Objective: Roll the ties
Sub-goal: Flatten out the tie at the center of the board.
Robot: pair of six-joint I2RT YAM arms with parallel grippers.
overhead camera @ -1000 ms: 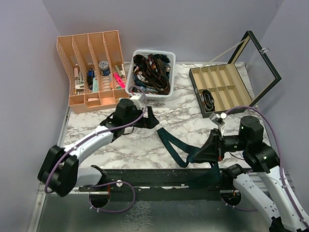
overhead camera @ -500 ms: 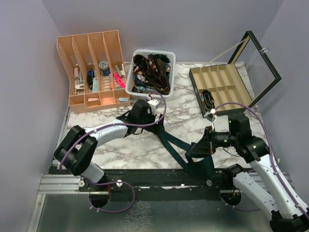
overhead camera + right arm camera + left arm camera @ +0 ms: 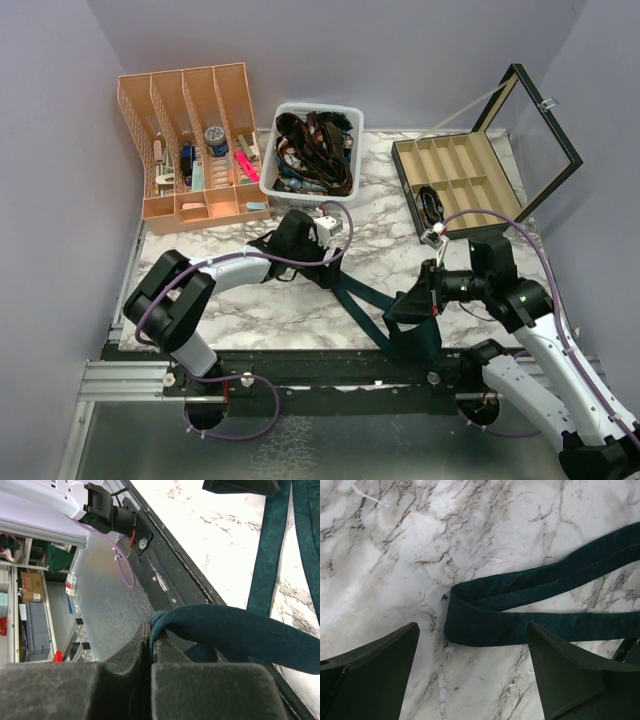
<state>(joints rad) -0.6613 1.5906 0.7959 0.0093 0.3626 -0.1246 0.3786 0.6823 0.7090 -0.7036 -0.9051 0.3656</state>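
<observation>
The right gripper moves outward and down onto the marble past the table's front edge next and releases the bunched tie, since part of it hangs over that edge.
A dark teal tie [image 3: 362, 305] lies folded on the marble table [image 3: 250, 300], with one part hanging over the front edge. In the left wrist view its folded end [image 3: 470, 625] lies flat on the marble between my fingers. My left gripper [image 3: 328, 262] [image 3: 472, 636] is open and sits low over that fold, one finger [image 3: 375, 672] on each side, touching nothing. My right gripper [image 3: 408, 308] [image 3: 152, 627] is shut on a bunched part of the tie [image 3: 235, 630] and holds it above the table's front edge.
A white basket [image 3: 344, 110] of tangled ties stands at the back centre. An orange desk organizer [image 3: 190, 150] is at the back left. A black compartment box [image 3: 455, 185] with its lid up is at the back right, one dark roll [image 3: 432, 205] inside. A black rail [image 3: 300, 365] runs along the front.
My left gripper has moved right and nearer, down over the tie's folded end. My right gripper has shifted slightly left, still holding the tie.
</observation>
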